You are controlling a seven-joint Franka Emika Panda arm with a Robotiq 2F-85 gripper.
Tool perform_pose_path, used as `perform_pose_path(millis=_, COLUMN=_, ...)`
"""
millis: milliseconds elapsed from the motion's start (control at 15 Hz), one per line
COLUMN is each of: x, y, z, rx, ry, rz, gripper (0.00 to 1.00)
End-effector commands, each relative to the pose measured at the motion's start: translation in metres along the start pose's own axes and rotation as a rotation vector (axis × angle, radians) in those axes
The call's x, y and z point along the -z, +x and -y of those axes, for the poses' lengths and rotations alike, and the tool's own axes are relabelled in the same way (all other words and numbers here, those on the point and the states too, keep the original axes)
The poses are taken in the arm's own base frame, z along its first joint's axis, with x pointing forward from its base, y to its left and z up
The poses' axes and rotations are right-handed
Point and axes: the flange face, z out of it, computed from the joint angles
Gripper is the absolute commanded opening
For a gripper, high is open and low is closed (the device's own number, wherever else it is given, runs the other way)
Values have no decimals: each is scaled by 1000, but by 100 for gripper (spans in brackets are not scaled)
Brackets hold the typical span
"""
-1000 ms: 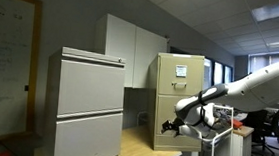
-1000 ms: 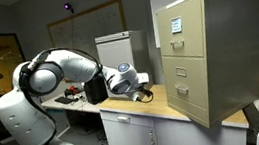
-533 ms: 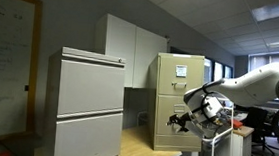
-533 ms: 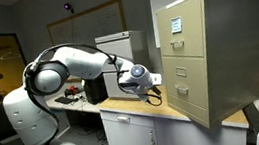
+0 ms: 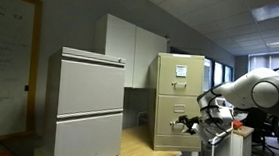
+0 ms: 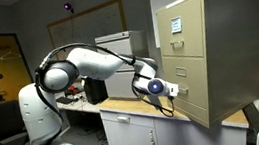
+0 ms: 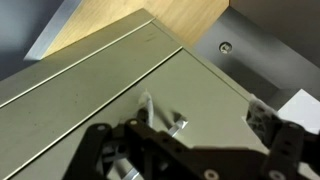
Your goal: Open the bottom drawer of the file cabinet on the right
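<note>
I should next move my gripper outward toward the front of the bottom drawer and bring its open fingers around the silver drawer handle (image 6: 183, 93) (image 7: 175, 131), because that handle is outward of them.
The file cabinet (image 5: 180, 76) (image 6: 217, 46) is tall, narrow and beige, with white papers taped to its upper front. It stands on a wooden desk top. Its bottom drawer (image 5: 172, 134) (image 6: 195, 96) is plain and shut, with a small handle. My gripper (image 5: 185, 122) (image 6: 172, 89) is right in front of that drawer, at handle height. In the wrist view the drawer front (image 7: 110, 90) fills only part of the picture and the small metal handle (image 7: 165, 115) lies between the dark fingers. The gripper (image 7: 185, 140) is open and holds nothing.
A wider light-grey cabinet (image 5: 89, 104) stands beside the beige one, with white wall cupboards (image 5: 132, 47) behind. The wooden desk top (image 5: 146, 144) (image 6: 134, 106) (image 7: 150, 20) runs below the gripper. An office chair (image 5: 272, 134) and desk clutter (image 6: 72, 93) lie behind the arm.
The arm has stretched towards the file cabinet. The gripper moved from above the desk up to the bottom drawer's front, near its handle. The drawer has not moved.
</note>
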Motion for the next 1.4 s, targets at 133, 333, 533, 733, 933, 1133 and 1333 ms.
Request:
perform_pose_path(millis=133, x=0, y=45, z=-37, rx=-83, ry=79, rz=-113, gripper=100)
perform_pose_path(millis=333, x=-9, y=60, z=-52, rx=-117, ry=101, rz=-131, gripper=100)
perform_pose_path(millis=533, x=-25, y=70, z=-60, rx=-127, ry=107, rz=-122, gripper=100)
perform_pose_path(millis=733, x=-43, y=77, z=-70, rx=-135, ry=102, rz=-104, gripper=100)
perform_pose_path(millis=933, x=-53, y=84, z=-81, rx=-155, ry=87, rz=-102, gripper=70)
perform_pose_path(millis=1133, x=-54, y=85, z=-87, rx=-164, ry=81, rz=-100, gripper=55)
perform_pose_path(millis=1333, x=-50, y=82, z=-82, rx=-177, ry=97, rz=-88, gripper=33)
